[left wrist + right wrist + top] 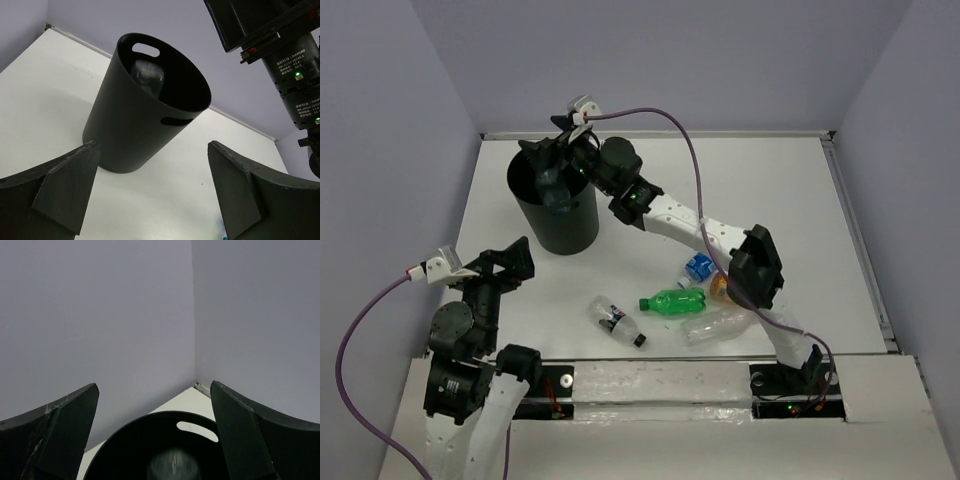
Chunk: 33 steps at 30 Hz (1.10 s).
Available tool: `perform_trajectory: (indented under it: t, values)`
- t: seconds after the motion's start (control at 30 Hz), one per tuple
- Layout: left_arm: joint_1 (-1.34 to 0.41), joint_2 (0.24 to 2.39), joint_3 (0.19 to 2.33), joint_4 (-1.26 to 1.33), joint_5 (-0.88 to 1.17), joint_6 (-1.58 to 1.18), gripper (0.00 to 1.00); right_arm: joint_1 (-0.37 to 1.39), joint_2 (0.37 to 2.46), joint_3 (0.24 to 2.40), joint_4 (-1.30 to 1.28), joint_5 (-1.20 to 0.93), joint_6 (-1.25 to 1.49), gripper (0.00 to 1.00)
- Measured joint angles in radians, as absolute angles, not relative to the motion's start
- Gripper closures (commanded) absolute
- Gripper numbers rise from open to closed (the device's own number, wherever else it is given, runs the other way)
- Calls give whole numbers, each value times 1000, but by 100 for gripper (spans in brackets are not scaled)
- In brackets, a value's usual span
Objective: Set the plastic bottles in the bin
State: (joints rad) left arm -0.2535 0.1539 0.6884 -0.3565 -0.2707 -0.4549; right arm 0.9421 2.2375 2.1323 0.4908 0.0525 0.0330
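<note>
My right gripper will next move back and down, empty, to the clear black-capped bottle, onto its labelled middle (613, 319), because the bottle is lying below and back of the gripper.
The black bin (565, 230) stands at the back left of the table. My right gripper (554, 168) hovers over its mouth, open and empty. In the right wrist view the gripper (154, 386) looks down at the bin's rim (150, 421), and a blurred clear bottle (172, 465) is inside the bin. It also shows in the left wrist view (146, 75) inside the bin (130, 130). A green bottle (672, 301), a blue-labelled one (698, 267), an orange one (718, 288), a clear black-capped one (618, 321) and a clear one (715, 326) lie on the table. My left gripper (510, 262) (152, 146) is open and empty.
The table is enclosed by grey walls on the left, back and right. A raised rail (855, 230) runs along the right edge. The right arm (670, 215) stretches diagonally over the table above the bottles. A cable (690, 150) loops over the back.
</note>
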Motion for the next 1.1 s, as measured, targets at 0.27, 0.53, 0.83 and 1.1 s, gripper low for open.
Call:
perform_trajectory:
  t: [0.27,0.53,0.83,1.1]
  values:
    - [-253,154,688,-356,-272,-455,1,934,1930,1787,387,45,44,24]
    - [-234,155,689,-368,-313,-463,1,960,1513,1338,153,-25,109,8]
    - [-233,176,707,-371,-406,-464,1,1156,1701,1280,-192,-13,118,8]
    - [-227,179,707,-369,-409,-461,1,1206,1858,1291,-302,90,149,11]
